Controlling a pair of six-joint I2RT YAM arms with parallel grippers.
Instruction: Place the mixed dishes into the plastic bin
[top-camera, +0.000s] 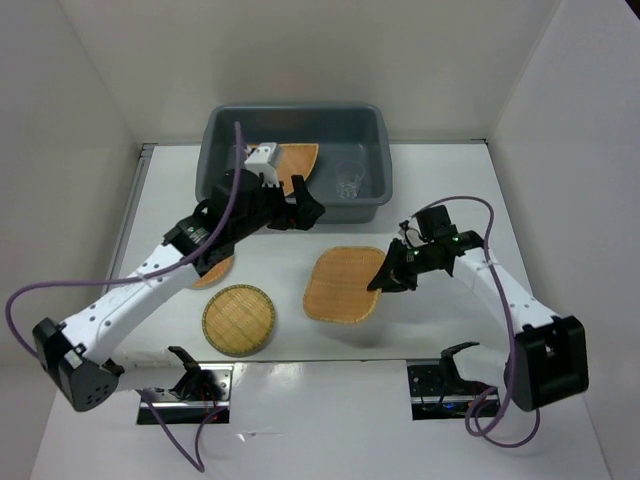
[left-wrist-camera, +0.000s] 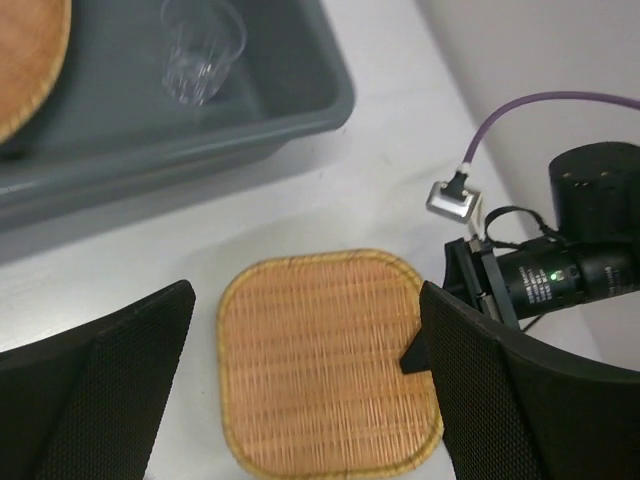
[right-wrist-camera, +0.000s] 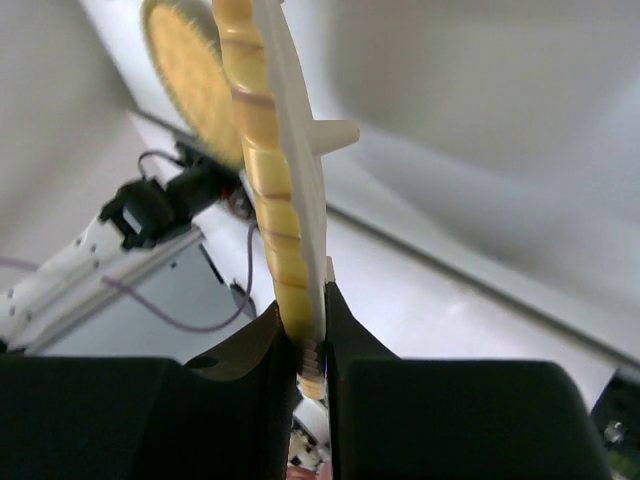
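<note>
My right gripper moves outward over the bin next, then down onto the fan-shaped wicker tray to release. That tray lies clear of the glass cup.
The dark grey plastic bin stands at the back, holding a fan-shaped wicker tray and a clear glass cup. My left gripper hovers open by the bin's front rim with nothing in it. In the left wrist view, the bin's front rim, the cup and the rounded square tray lie below its spread fingers. My right gripper is shut on the right edge of that rounded square tray. The right wrist view shows the tray's rim edge-on between the fingers.
A round wicker tray lies on the white table near the front left. Another round tray is mostly hidden under my left arm. White walls enclose the table on three sides. Purple cables trail from both arms.
</note>
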